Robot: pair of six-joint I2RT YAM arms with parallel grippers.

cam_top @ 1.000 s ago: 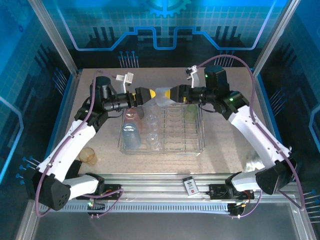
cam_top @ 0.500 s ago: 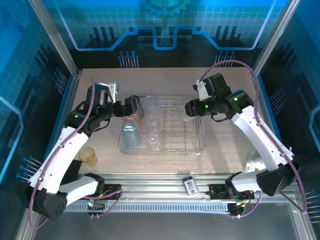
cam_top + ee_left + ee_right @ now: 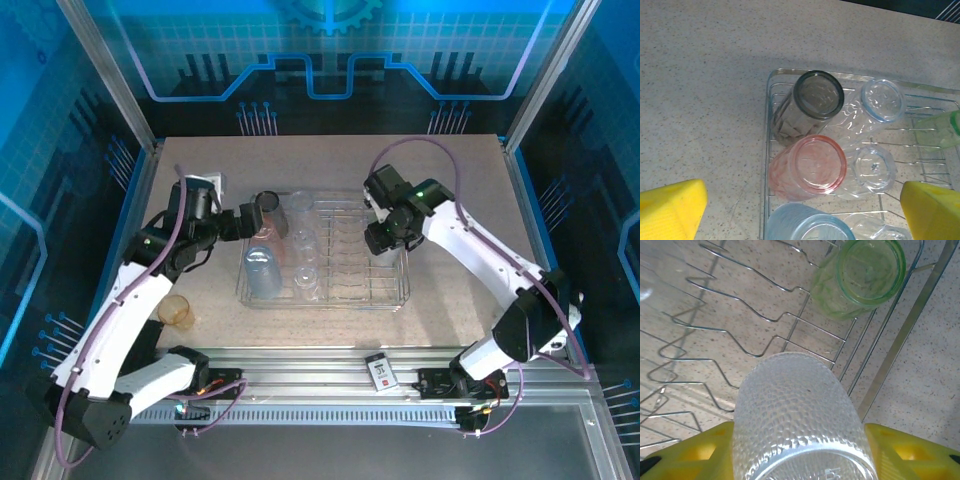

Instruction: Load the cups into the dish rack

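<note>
The clear dimpled cup goes down onto the bare wires beside the green cup next, and my right gripper releases it there, because that spot stands empty.
The chrome dish rack point(image 3: 322, 303) sits mid-table and holds several cups. In the left wrist view a smoky grey cup point(image 3: 812, 95), a pink cup point(image 3: 810, 167), a light blue cup point(image 3: 805, 227) and three clear cups point(image 3: 882, 100) stand upside down along its left end point(image 3: 765, 150). My left gripper point(image 3: 802, 200) hovers open above them, by the rack's far left corner point(image 3: 250, 220). My right gripper point(image 3: 800, 450) is shut on a clear dimpled cup point(image 3: 792, 415) above the rack's right side point(image 3: 378, 240), just short of a green cup point(image 3: 867, 272).
An amber cup point(image 3: 176, 310) stands on the table left of the rack, beside the left arm. A black-and-white card point(image 3: 381, 372) lies on the front rail. The plate dividers point(image 3: 740, 325) under the held cup are bare. The rack's right rail point(image 3: 900, 345) runs close by.
The two grippers met over the rack's far edge around the clear cup. The left let go and drew back left; the right carried the cup down over the rack's right side.
</note>
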